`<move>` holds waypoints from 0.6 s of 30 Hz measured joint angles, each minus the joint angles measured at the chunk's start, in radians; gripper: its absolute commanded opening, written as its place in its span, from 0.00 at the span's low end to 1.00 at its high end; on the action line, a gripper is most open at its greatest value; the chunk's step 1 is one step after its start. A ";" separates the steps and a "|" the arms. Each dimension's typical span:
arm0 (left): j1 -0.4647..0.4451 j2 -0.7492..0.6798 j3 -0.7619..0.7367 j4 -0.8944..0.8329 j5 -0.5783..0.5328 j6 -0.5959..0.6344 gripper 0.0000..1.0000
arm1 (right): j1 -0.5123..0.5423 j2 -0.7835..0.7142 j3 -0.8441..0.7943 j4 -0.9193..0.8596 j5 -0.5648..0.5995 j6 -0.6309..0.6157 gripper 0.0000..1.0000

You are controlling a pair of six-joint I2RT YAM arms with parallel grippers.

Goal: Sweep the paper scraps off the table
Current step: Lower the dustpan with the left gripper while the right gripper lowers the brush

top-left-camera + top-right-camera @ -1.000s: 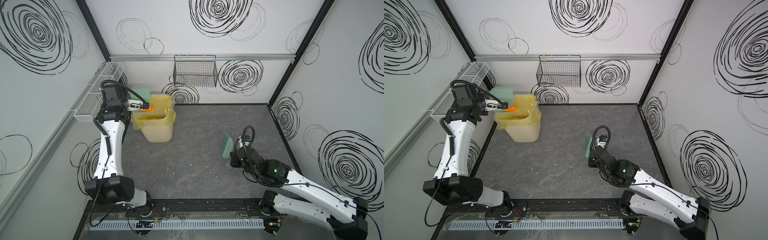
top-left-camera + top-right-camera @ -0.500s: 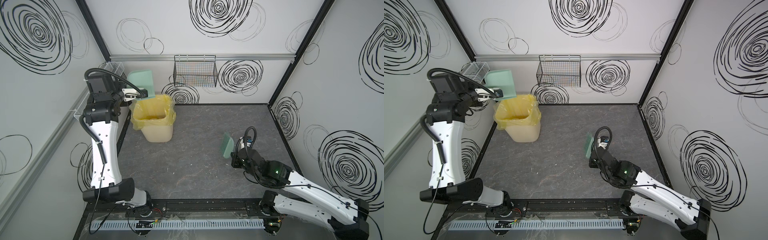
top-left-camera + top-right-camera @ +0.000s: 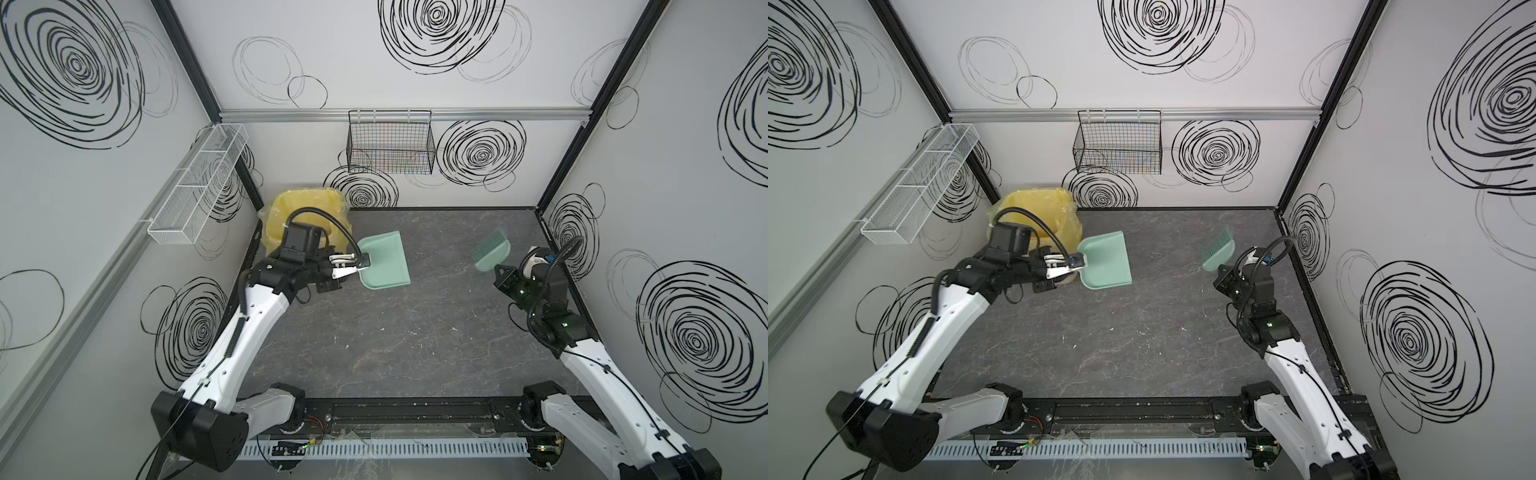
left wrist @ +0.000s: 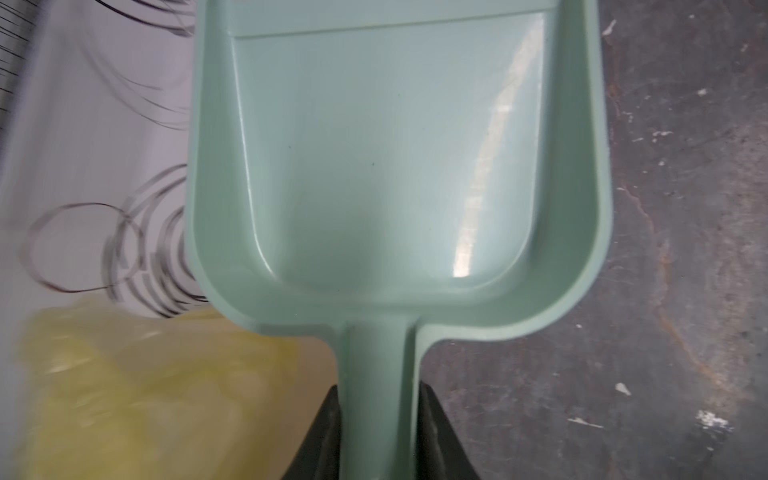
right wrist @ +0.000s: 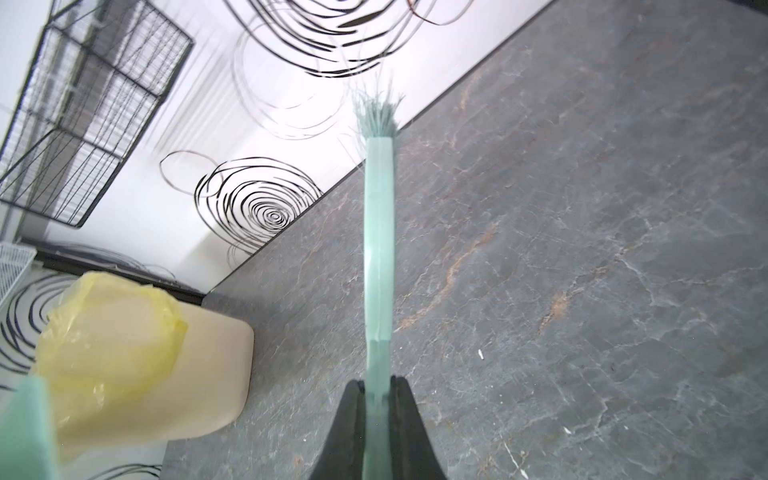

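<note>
The dustpan [image 3: 384, 259] is empty, so next I need to lower my left gripper away from the bin, put the dustpan on the middle of the table and let go of the dustpan's handle.
My left gripper [image 3: 356, 267] [image 4: 378, 392] is shut on the handle of the mint-green dustpan [image 3: 384, 259] [image 3: 1106, 262] [image 4: 386, 166]. The pan is held level just right of the bin, and it is empty. On the right, my right gripper [image 3: 498, 272] [image 5: 377, 384] is shut on the green brush [image 3: 490, 251] [image 3: 1217, 249] [image 5: 378, 249], bristles pointing to the back wall above the table [image 3: 415, 332]. The paper scraps are out of view; only tiny pale flecks dot the table.
A cream bin lined with a yellow bag [image 3: 307, 208] [image 3: 1034, 203] [image 5: 124, 340] stands in the back left corner, partly behind my left wrist. A black wire basket [image 3: 390, 145] hangs on the back wall. A white mesh shelf [image 3: 199, 187] is on the left wall.
My left arm swung up from the bin's rim, then came down with the dustpan to the bin's right. The orange bit at the rim is gone. My right arm lifted the brush back and right.
</note>
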 measured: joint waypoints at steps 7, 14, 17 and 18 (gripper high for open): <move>-0.069 0.175 -0.187 0.163 0.029 -0.156 0.00 | -0.092 0.176 -0.058 0.127 -0.204 0.048 0.00; -0.152 0.316 -0.191 0.285 0.032 -0.218 0.02 | -0.109 0.242 -0.113 0.273 -0.255 0.080 0.00; -0.165 0.376 -0.190 0.312 0.028 -0.229 0.07 | -0.116 0.294 -0.133 0.292 -0.266 0.086 0.00; -0.165 0.396 -0.189 0.316 0.024 -0.231 0.08 | -0.118 0.315 -0.134 0.293 -0.271 0.086 0.00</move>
